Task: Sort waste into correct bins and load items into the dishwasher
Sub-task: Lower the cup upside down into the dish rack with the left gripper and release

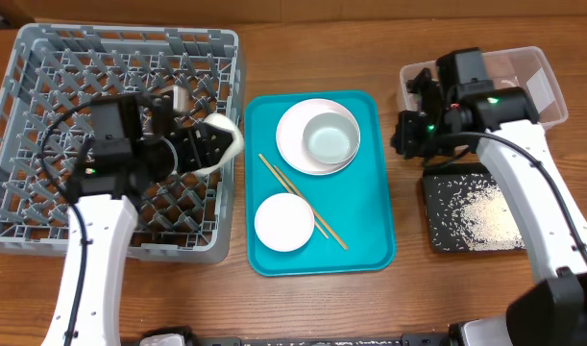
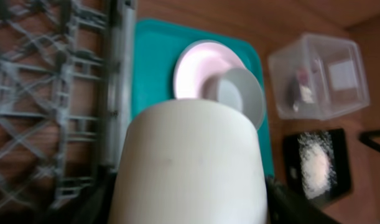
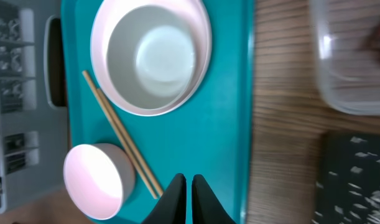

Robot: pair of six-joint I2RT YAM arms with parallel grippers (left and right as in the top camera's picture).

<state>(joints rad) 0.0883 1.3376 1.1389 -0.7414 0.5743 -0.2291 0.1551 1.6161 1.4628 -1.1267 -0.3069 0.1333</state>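
My left gripper moves the small white cup away from the teal tray next, back and down among the grey dish rack's near wires [image 1: 176, 206] [image 2: 39, 164].
My left gripper [image 1: 202, 146] is shut on the small white cup [image 1: 226, 139] and holds it over the right edge of the grey dish rack [image 1: 43, 207]. The cup fills the left wrist view [image 2: 190, 162]. On the teal tray, the grey bowl [image 1: 330, 136] sits in the white plate [image 1: 295, 130]. The pale pink bowl [image 1: 283, 222] and the two chopsticks [image 1: 303, 203] lie nearer the front. My right gripper [image 3: 190, 186] is shut and empty, over the tray's right edge. Rice [image 1: 490, 213] lies in the black tray [image 1: 442, 192]. The wrapper [image 2: 301, 90] lies in the clear tub [image 1: 548, 82].
The teal serving tray [image 1: 365, 240] lies between the rack and the bins. The right arm [image 1: 524, 163] reaches over the clear tub and the black tray. Bare wooden table shows along the front edge.
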